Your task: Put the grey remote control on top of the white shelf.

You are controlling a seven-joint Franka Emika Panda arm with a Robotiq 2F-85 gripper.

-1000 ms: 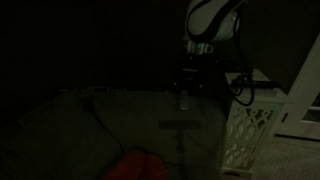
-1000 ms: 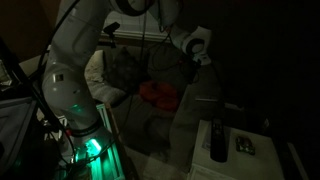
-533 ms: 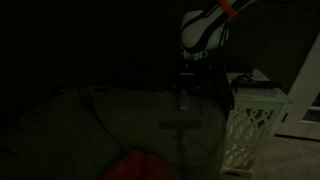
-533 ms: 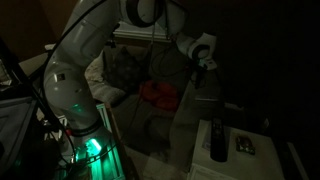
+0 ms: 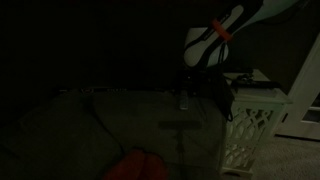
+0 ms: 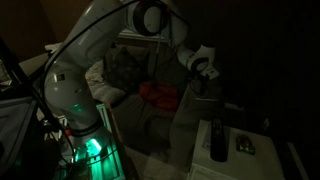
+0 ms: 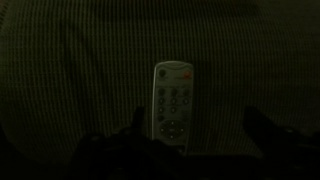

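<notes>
The grey remote lies below my gripper, off-centre left in the wrist view, so next my gripper should shift that way and lower astride its round button pad [image 7: 172,128].
The scene is very dark. In the wrist view the grey remote control [image 7: 172,100] lies flat on ribbed sofa fabric, buttons up. My gripper [image 7: 198,128] is open above it. The two dark fingers are wide apart, and the remote is between them, nearer the left finger and untouched. In both exterior views the gripper [image 5: 185,93] [image 6: 206,82] hangs over the sofa, beside the white shelf [image 5: 250,125] with its lattice side. The shelf's flat top [image 6: 262,163] shows at the lower right. In the first exterior view the remote shows as a small light shape on the sofa, just below the gripper.
A black flat slab [image 6: 217,140] and a small object [image 6: 245,146] lie on the shelf top. A red cloth [image 6: 160,95] [image 5: 135,166] lies on the sofa. The robot base with a green light [image 6: 88,145] stands at the left.
The arm has swung over and lowered a little towards the shelf side; the wrist has tilted. The gripper stays open and empty.
</notes>
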